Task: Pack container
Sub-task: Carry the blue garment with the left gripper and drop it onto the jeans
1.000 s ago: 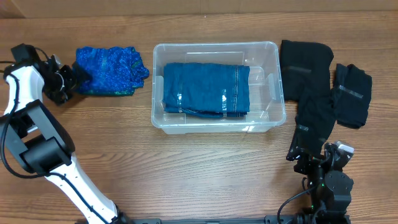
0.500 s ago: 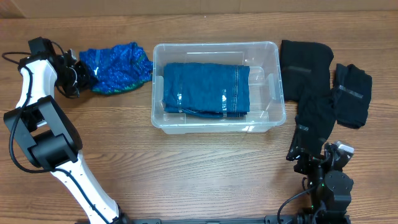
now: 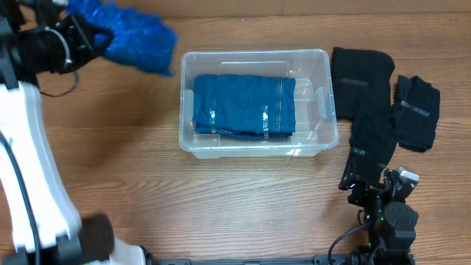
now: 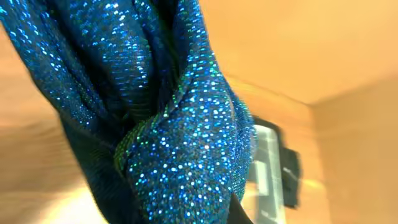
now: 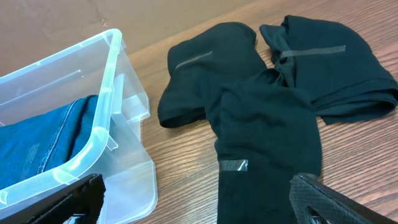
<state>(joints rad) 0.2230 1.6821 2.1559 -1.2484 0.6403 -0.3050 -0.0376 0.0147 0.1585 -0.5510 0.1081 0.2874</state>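
Next, the left gripper swings to the right in the overhead view, then down to release onto the folded blue denim garment (image 3: pixel 243 105), whose top lies bare.
The clear plastic container (image 3: pixel 324 110) sits mid-table with a folded blue denim garment (image 3: pixel 243 105) inside. My left gripper (image 3: pixel 87 34) is raised at the far left, shut on a sparkly blue garment (image 3: pixel 136 38) that hangs off the table just left of the container's far corner. That fabric (image 4: pixel 168 124) fills the left wrist view and hides the fingers; the container (image 4: pixel 267 171) shows blurred behind it. My right gripper (image 5: pixel 202 208) stands open and empty at the near right, over a black garment (image 5: pixel 267 130) beside the container (image 5: pixel 93 155).
Black garments lie right of the container: a long one (image 3: pixel 364 96) and a smaller folded one (image 3: pixel 417 110). In the right wrist view the smaller one (image 5: pixel 329 62) lies behind the long one. The right arm's base (image 3: pixel 386 221) sits at the table's near edge.
My left gripper shut on the sparkly blue garment, lifted it off the table and carried it up and right. The right arm and the black garments stayed still.
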